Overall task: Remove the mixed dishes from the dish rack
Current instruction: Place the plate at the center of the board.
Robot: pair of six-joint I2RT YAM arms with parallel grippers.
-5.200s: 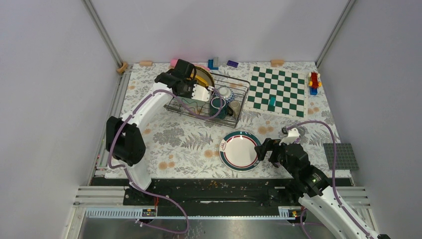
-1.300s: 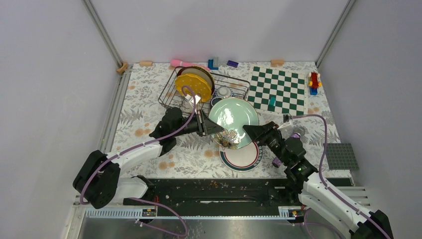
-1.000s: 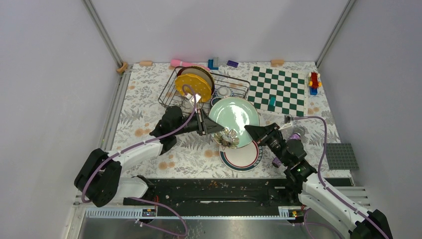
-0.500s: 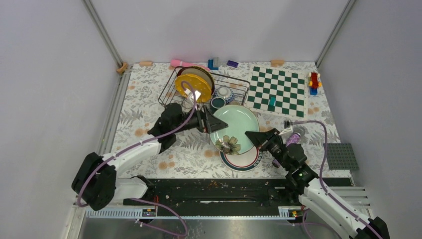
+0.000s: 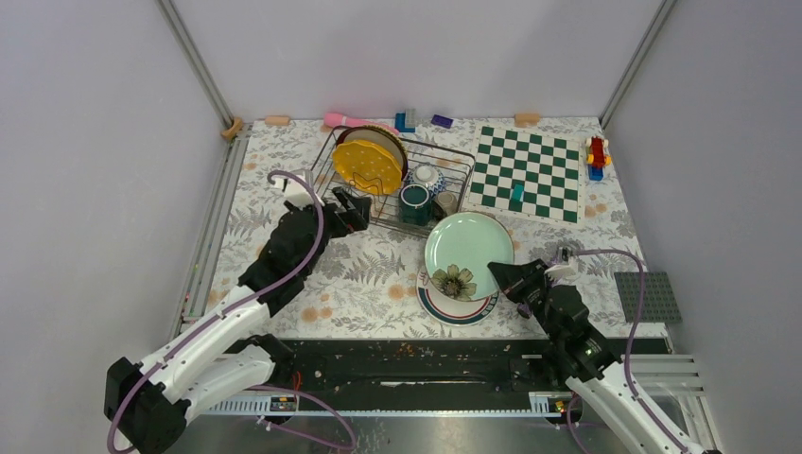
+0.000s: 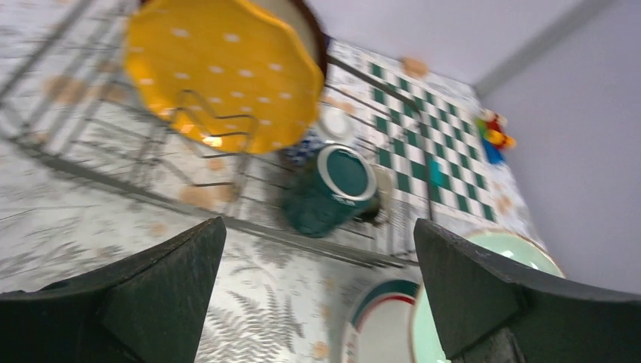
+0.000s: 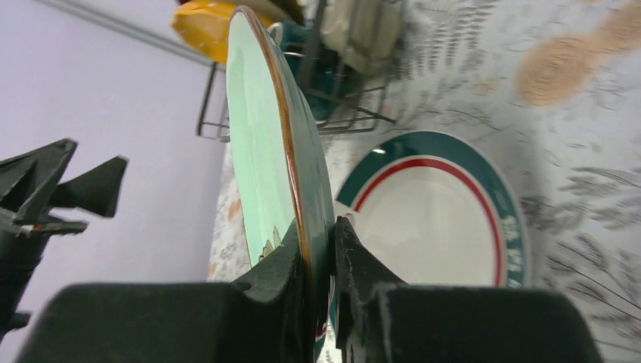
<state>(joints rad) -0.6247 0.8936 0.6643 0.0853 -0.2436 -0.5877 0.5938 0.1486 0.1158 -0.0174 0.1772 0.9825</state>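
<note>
The robot's right gripper will next bring the tilted pale green floral plate [image 5: 468,248] down onto the cream plate before it opens, because the floral plate is still hanging above the cream one.
The dish rack [image 5: 452,163] stands at the back centre and holds a yellow plate [image 5: 367,165], a dark green mug [image 5: 413,201], a small patterned bowl [image 5: 427,176] and an olive cup [image 5: 444,203]. My right gripper [image 5: 501,274] is shut on the rim of the pale green floral plate [image 5: 468,248], which it holds tilted over the cream plate with a dark green rim and a red inner ring [image 5: 452,310] on the table. In the right wrist view the fingers [image 7: 287,257] pinch the green plate [image 7: 261,144] edge-on. My left gripper [image 5: 348,210] hangs open and empty by the rack's front left, facing the mug [image 6: 332,189].
A green-and-white chessboard [image 5: 528,175] with a small teal piece lies right of the rack. Small toy blocks line the back edge, a red and yellow toy [image 5: 597,153] sits at the far right, and a grey studded plate [image 5: 648,296] lies near the right edge.
My left gripper opened, let go of the green plate and drew back left toward the rack's front. The right gripper closed on the plate's rim and carried it right and lower, over the cream plate.
</note>
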